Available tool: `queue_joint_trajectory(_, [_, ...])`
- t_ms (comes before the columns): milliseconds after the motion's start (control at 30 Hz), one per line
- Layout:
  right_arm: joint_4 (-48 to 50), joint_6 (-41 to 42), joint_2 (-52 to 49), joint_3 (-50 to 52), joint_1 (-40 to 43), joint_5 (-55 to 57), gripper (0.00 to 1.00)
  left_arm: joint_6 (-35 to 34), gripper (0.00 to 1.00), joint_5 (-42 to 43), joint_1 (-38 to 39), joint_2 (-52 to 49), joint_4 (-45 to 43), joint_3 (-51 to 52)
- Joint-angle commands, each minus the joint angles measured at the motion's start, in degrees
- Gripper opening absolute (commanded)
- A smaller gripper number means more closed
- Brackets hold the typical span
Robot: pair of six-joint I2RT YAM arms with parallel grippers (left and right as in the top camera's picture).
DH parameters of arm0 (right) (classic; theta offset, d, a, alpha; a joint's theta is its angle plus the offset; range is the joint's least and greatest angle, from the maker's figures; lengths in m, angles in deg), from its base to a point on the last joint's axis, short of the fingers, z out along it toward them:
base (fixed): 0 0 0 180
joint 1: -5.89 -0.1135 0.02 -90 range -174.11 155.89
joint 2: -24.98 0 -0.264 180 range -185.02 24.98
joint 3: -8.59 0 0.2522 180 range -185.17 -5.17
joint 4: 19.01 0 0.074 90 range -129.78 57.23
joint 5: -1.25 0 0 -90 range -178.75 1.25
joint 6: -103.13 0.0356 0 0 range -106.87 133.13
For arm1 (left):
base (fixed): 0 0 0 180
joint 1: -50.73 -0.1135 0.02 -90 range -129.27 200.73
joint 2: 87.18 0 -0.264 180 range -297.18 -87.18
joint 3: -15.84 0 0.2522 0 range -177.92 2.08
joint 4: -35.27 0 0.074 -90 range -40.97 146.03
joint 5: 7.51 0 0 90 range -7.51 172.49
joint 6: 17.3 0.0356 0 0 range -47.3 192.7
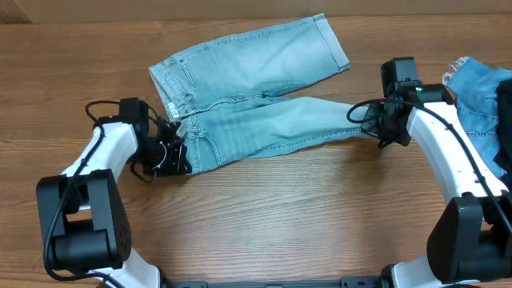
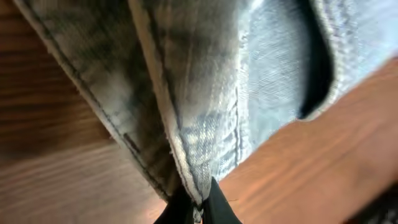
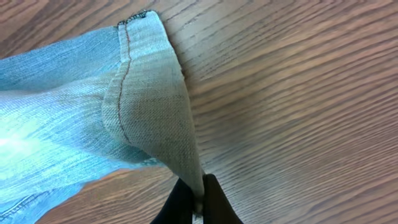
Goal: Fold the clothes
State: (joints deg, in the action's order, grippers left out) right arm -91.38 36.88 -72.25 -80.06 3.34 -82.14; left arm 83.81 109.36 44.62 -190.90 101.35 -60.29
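Note:
The right gripper draws the pinched hem back over the bare wood (image 1: 362, 170) beside the near leg next and releases it, because that leg lies bunched narrow.
A pale light-blue pair of jeans (image 1: 256, 88) lies spread on the wooden table, legs pointing right in a V. My left gripper (image 1: 178, 148) is shut on the waistband corner at the near left; in the left wrist view its jaws (image 2: 199, 208) pinch the denim (image 2: 205, 112), which is lifted off the wood. My right gripper (image 1: 382, 132) is shut on the hem of the near leg; in the right wrist view its jaws (image 3: 198, 202) pinch the raised hem fold (image 3: 149, 106).
A second, medium-blue denim garment with frayed white edges (image 1: 480, 92) lies at the far right edge, beside the right arm. The wooden table (image 1: 304, 216) extends toward the front.

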Motion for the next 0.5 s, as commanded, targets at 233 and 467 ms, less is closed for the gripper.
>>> queue_joint_trajectory(233, [-0.26,-0.22,1.11,-1.75,4.96,2.95,0.04,-7.65,0.05,-8.41,-5.05,12.90,9.57,-18.08])
queue_joint_trajectory(467, [-4.15,-0.20,1.11,-1.73,5.62,2.75,0.04,-7.91,0.08,-9.49,-9.31,16.11,15.04,-18.64])
